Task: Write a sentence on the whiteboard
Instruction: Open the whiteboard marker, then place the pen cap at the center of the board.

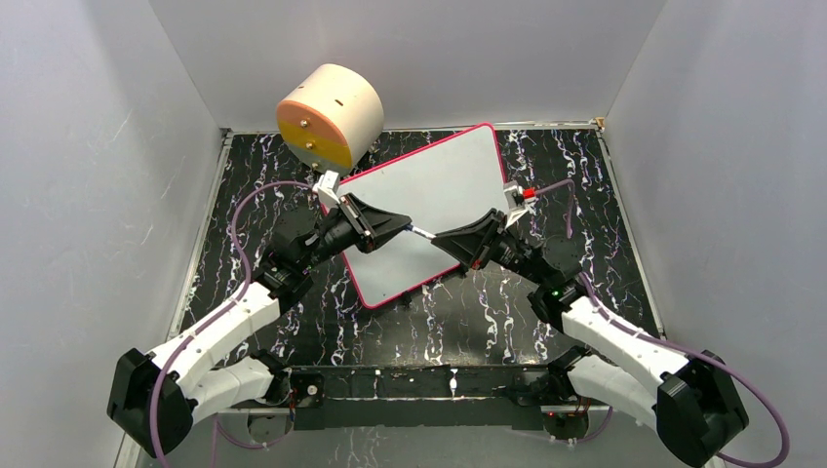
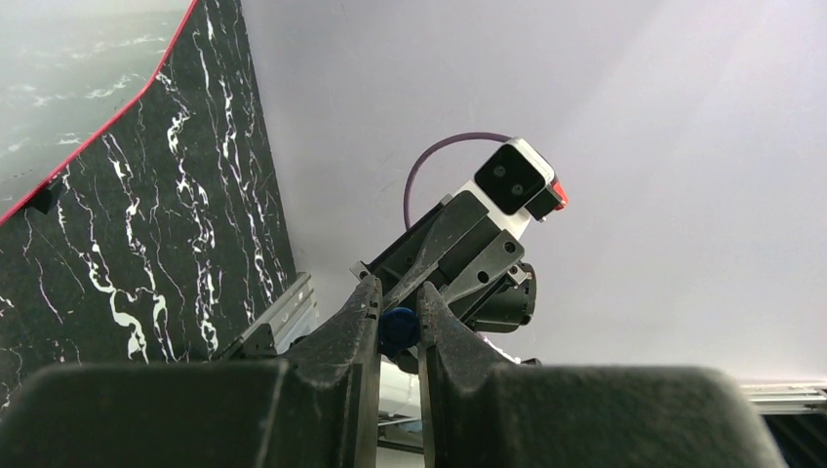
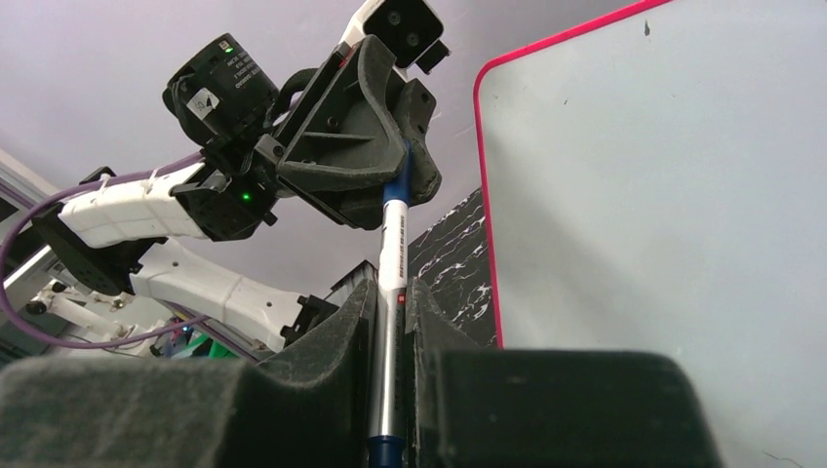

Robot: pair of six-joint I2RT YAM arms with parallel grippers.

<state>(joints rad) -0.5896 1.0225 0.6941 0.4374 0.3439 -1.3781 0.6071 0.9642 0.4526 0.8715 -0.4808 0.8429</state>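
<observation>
Next I will pull the marker's cap off, lower it in my left gripper onto bare table below, beside the whiteboard, to its left in the top view, and release.
The whiteboard [image 1: 429,180], white with a pink-red border, lies tilted on the black marbled table. No sentence shows on its face. Above its lower middle, a white and silver marker [image 1: 421,233] spans the gap between both grippers. My left gripper [image 1: 407,226] is shut on the marker's blue cap [image 2: 398,330]. My right gripper [image 1: 438,240] is shut on the marker's barrel [image 3: 392,253], which runs up between its fingers toward the left gripper [image 3: 361,136]. The board's corner also shows in the right wrist view [image 3: 663,195] and the left wrist view [image 2: 59,88].
A cream cylinder with an orange face [image 1: 330,115] sits at the back left, close to the board's far corner. Grey walls enclose the table [image 1: 546,322] on three sides. A metal rail [image 1: 429,382] runs along the near edge between the arm bases.
</observation>
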